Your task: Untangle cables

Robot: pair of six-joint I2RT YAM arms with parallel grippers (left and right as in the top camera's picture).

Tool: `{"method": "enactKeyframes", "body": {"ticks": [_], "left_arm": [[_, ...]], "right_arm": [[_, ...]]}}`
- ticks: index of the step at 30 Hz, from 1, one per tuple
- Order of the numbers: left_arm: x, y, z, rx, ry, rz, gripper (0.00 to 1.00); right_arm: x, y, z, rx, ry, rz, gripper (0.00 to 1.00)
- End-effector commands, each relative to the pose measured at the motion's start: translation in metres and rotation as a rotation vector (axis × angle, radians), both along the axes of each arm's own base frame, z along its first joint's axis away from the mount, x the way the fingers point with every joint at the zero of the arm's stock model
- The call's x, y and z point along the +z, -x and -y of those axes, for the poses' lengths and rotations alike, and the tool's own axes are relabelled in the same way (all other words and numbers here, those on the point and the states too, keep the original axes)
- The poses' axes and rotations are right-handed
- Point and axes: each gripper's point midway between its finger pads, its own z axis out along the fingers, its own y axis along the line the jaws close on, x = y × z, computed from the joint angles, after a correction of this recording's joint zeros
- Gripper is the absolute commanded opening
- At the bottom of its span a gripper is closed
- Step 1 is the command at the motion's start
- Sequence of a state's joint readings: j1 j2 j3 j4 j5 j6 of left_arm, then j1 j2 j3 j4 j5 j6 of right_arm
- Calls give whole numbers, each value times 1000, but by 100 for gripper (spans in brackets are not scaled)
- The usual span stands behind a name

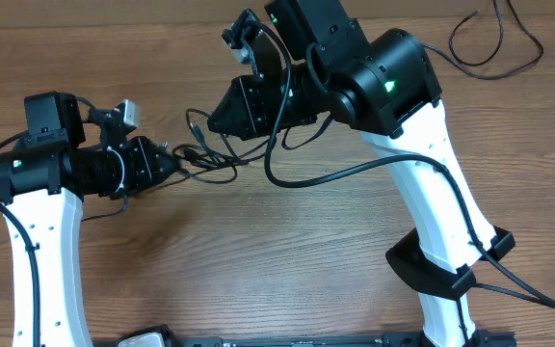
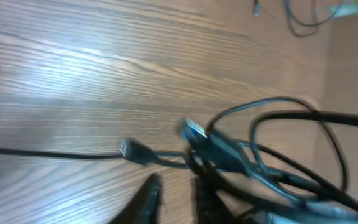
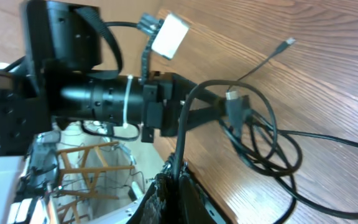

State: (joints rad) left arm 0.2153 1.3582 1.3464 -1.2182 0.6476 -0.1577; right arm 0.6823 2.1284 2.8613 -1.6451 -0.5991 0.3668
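Observation:
My right gripper moves to its right in the overhead view next, still raised, and releases the cable, since bare tabletop lies below on that side.
A tangle of thin black cables (image 1: 210, 159) hangs in the air above the wooden table between my two grippers. In the left wrist view it is a bundle of loops (image 2: 272, 155) with a blue-tipped plug (image 2: 194, 130) and a small plug (image 2: 129, 149). My left gripper (image 1: 173, 164) is at the tangle's left edge; its fingers (image 2: 176, 199) are apart, bare wood between them, the right finger against the bundle. My right gripper (image 1: 212, 121) is above the tangle. Its fingers (image 3: 176, 190) are shut on one black cable (image 3: 182, 137) that runs down to the loops (image 3: 260, 137).
A separate loose black cable (image 1: 489, 48) lies at the far right back of the table, also in the left wrist view (image 2: 297, 18). The left arm's black wrist (image 3: 92, 93) with a white tag (image 3: 169, 34) is close to the right gripper. The table's edge (image 3: 210, 186) runs beside the right fingers.

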Motion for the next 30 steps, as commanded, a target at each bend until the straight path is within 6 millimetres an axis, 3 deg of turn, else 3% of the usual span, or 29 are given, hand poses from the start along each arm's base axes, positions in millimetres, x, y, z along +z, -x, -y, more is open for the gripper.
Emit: {"method": "enactKeyframes", "body": {"ticks": [1, 6, 12, 15, 18, 21, 23, 24, 27, 30], "left_arm": [[-15, 1, -19, 108, -100, -78, 4], [-23, 3, -37, 216, -172, -136, 4], [-26, 8, -41, 248, -188, -171, 4], [-23, 8, -31, 216, -135, -166, 4], [-5, 4, 0, 27, -4, -49, 7], [21, 7, 32, -201, 139, 124, 45], [28, 10, 41, -263, 174, 169, 59], [27, 11, 45, -279, 169, 170, 73], [19, 12, 52, -300, 115, 145, 100], [11, 6, 48, -215, 66, 79, 100]], "right_arm": [[17, -3, 18, -75, 27, 96, 4], [4, -16, 34, -163, 127, 128, 4], [-1, -32, 46, -241, 194, 183, 4], [2, -22, 38, -194, 153, 151, 4], [3, -19, 36, -177, 139, 139, 4], [3, -18, 35, -172, 134, 134, 4], [4, -16, 33, -159, 123, 126, 4], [5, -14, 32, -153, 118, 121, 4], [5, -14, 32, -153, 118, 121, 4], [5, -14, 32, -153, 117, 121, 4]]}}
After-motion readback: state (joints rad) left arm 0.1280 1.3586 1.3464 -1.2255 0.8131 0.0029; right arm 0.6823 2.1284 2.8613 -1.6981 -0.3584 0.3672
